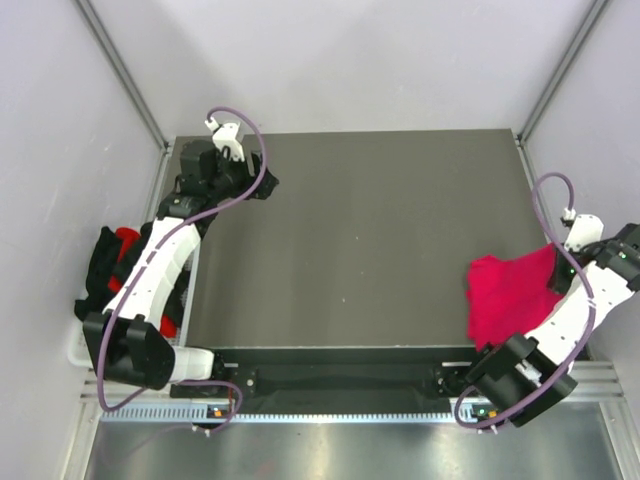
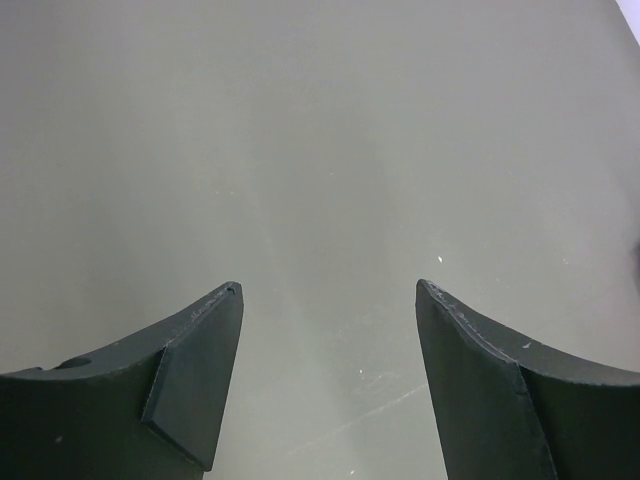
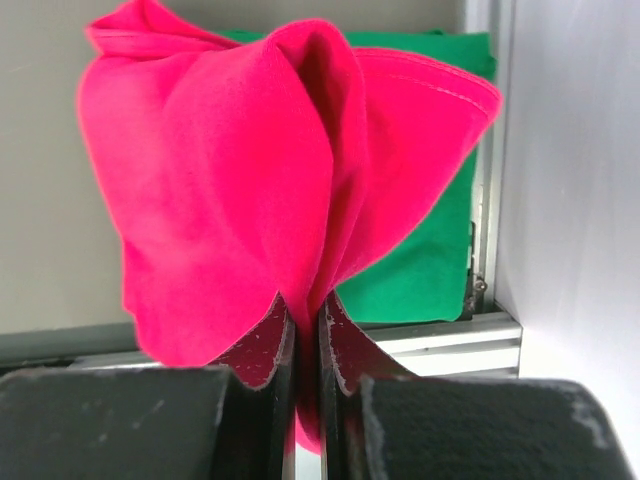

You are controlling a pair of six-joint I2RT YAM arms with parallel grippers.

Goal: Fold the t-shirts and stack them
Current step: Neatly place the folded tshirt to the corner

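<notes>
The green t-shirt's rail-side edge (image 3: 450, 245) still shows uncovered, so my right gripper needs to go down toward the right in the top view and release the fold of the crimson-pink t-shirt over that edge.
A crimson-pink t-shirt (image 1: 512, 292) hangs bunched at the table's right edge, and my right gripper (image 3: 305, 318) is shut on a fold of it (image 3: 225, 180). Under it, in the right wrist view, a green t-shirt (image 3: 432, 255) lies flat and folded by the right rail. A heap of black and red t-shirts (image 1: 118, 262) sits off the table's left side, partly hidden by the left arm. My left gripper (image 1: 264, 184) is at the far left corner of the table, open (image 2: 330, 292), with only bare tabletop between its fingers.
The dark grey table (image 1: 380, 240) is boxed in by pale walls on the left, back and right. An aluminium rail (image 3: 450, 345) runs along the near edge beside the green shirt. Purple cables loop over both arms.
</notes>
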